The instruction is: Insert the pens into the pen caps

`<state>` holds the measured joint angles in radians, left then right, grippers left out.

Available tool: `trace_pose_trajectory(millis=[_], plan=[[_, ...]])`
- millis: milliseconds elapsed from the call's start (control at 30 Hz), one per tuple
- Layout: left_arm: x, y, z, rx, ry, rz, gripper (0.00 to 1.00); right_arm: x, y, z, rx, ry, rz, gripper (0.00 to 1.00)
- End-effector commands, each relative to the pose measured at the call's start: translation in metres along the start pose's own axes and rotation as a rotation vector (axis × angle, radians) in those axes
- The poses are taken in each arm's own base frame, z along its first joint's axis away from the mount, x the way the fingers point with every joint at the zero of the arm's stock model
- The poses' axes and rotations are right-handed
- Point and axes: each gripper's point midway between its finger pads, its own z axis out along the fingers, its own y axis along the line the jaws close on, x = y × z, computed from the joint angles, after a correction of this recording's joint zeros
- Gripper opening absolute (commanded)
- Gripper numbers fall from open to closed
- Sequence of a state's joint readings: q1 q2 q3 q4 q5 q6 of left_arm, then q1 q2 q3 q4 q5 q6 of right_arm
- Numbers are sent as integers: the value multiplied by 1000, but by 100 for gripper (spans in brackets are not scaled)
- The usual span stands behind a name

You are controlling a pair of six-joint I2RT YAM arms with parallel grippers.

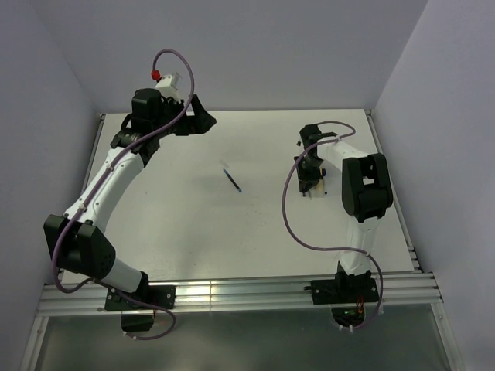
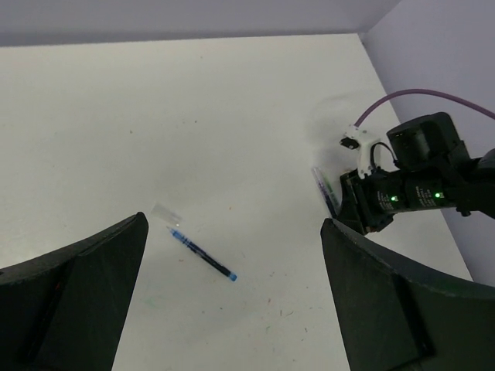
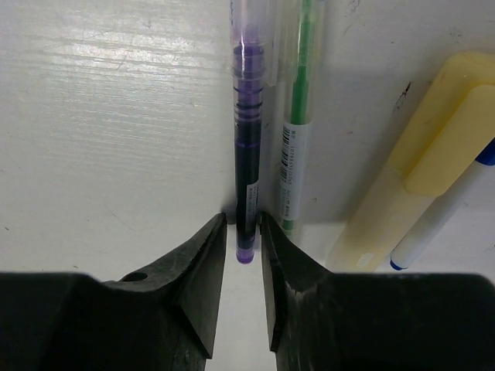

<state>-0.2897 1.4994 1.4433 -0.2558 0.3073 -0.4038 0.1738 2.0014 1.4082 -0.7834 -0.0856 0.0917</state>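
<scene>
My left gripper tilts and lowers next onto the blue pen's dark middle, since it lies below the gripper and to its right in the top view.
A dark blue pen lies uncapped in the middle of the table. A clear pen cap lies just off its tip. My left gripper hovers high over the far left, wide open and empty. My right gripper is down on the table at the right. Its fingers straddle the tail of a purple pen that wears a clear cap. A sliver of table shows between the left finger and the pen.
Next to the purple pen lie a green pen, a thick pale yellow capped marker and a white pen with a blue end. The white table is walled on three sides, with a rail along its near edge.
</scene>
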Motion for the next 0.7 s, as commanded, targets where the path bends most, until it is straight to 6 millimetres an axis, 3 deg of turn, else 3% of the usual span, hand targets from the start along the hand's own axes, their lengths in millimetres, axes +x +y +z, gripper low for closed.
trace_pose_trajectory(millis=[0, 100, 333, 367, 433, 467, 533, 567, 633, 667], plan=[[-14, -2, -3, -28, -27, 26, 99, -9, -7, -13, 26, -28, 19, 33], [-2, 8, 2, -82, -5, -3, 99, -19, 0, -32, -3, -76, 16, 36], [68, 21, 22, -203, 123, -60, 99, -52, 14, -92, -62, -255, -12, 62], [79, 17, 28, -211, 137, -59, 100, -58, 15, -105, -66, -295, -21, 63], [101, 30, 36, -307, 150, -58, 100, -65, 16, -118, -68, -337, -29, 63], [114, 23, 40, -320, 167, -63, 99, -71, 17, -130, -70, -372, -38, 64], [138, 33, 51, -395, 206, -77, 99, -76, 19, -142, -78, -406, -45, 65], [150, 30, 56, -404, 229, -78, 100, -80, 21, -153, -83, -436, -57, 77], [174, 41, 67, -467, 283, -103, 95, -83, 22, -164, -88, -465, -66, 90], [181, 46, 71, -487, 298, -109, 88, -84, 22, -172, -90, -484, -78, 94]])
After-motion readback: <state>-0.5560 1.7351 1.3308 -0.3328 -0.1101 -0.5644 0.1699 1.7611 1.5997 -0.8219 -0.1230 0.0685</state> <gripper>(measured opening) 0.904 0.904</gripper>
